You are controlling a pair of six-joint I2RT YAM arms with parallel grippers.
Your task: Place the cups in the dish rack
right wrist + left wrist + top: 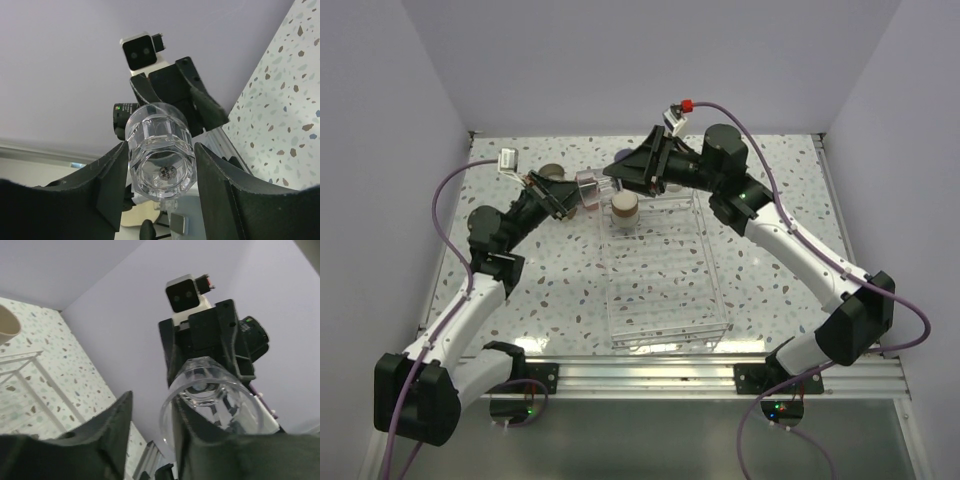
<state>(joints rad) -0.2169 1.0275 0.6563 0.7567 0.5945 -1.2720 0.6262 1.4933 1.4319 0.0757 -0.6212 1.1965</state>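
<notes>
My right gripper turns downward and lowers the clear cup to the right in the top view next, since free rack space beside the cream-topped cup lies there below.
A clear cup (590, 187) hangs in the air between my two arms, just beyond the far left corner of the dish rack (705, 250). In the right wrist view my right gripper (160, 147) is shut on its faceted base end (161, 172), one finger against each side. My left gripper (152, 400) stands open at the cup's mouth (220, 385). One of its fingers (192, 425) lies inside the rim; the other finger (112, 425) is apart from the wall. A cup with a cream top (624, 206) stands in the rack's far left corner.
A brown-grey cup (552, 172) sits on the speckled table behind the left gripper (570, 197). Another dark cup (623, 157) shows behind the right gripper (612, 180). Purple walls close in the back and both sides. A metal rail runs along the near edge.
</notes>
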